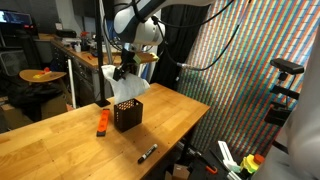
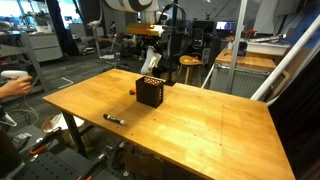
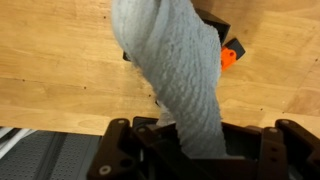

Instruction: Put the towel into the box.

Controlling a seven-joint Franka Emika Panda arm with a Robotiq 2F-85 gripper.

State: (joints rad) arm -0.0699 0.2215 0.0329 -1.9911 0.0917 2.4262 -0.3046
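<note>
Next, my gripper lowers onto the black mesh box's open top [image 2: 151, 79] below it and releases the towel there, since the towel's end dangles above the box's top.
A light grey textured towel [image 3: 180, 70] hangs from my gripper [image 3: 195, 150], which is shut on its upper end. In an exterior view the towel [image 1: 124, 85] dangles just above the black mesh box [image 1: 127, 115], which stands on the wooden table. The box also shows in the other exterior view [image 2: 150, 92], with my gripper [image 2: 151, 60] right above it. In the wrist view the towel hides most of the box [image 3: 215, 28]; only dark corners show beside it.
An orange object [image 1: 102, 122] lies on the table beside the box and shows in the wrist view [image 3: 231, 55]. A black marker [image 1: 147, 153] lies nearer the table's front edge, also visible in the other exterior view [image 2: 114, 119]. A person's hand [image 2: 12, 85] is off the table's side.
</note>
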